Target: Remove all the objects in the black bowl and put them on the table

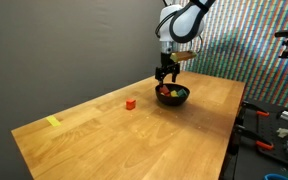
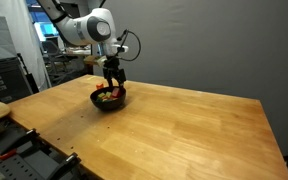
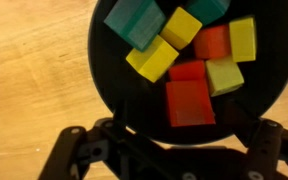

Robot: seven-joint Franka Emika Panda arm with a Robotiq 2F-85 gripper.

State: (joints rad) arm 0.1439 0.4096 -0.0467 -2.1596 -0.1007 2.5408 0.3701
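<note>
I will next move my gripper down into the bowl around the bowl's nearest red block (image 3: 189,103) and close. The block is below the gap between my open fingers.
The black bowl (image 1: 172,97) (image 2: 109,100) sits on the wooden table (image 1: 104,135) (image 2: 184,130), at its far part. In the wrist view the bowl (image 3: 112,80) holds several small blocks: green ones (image 3: 136,22), yellow ones (image 3: 152,58), an orange one (image 3: 212,42) and a red one (image 3: 189,102). One red block (image 1: 130,102) lies on the table apart from the bowl. My gripper (image 1: 166,76) (image 2: 113,80) (image 3: 174,150) hangs just above the bowl, over its far rim. It is open and holds nothing.
A flat yellow tape mark (image 1: 53,122) lies near one table corner. Tools and clutter (image 1: 279,125) sit on a bench beside the table. A cluttered rack (image 2: 4,80) stands at the table's other side. A dark wall is behind.
</note>
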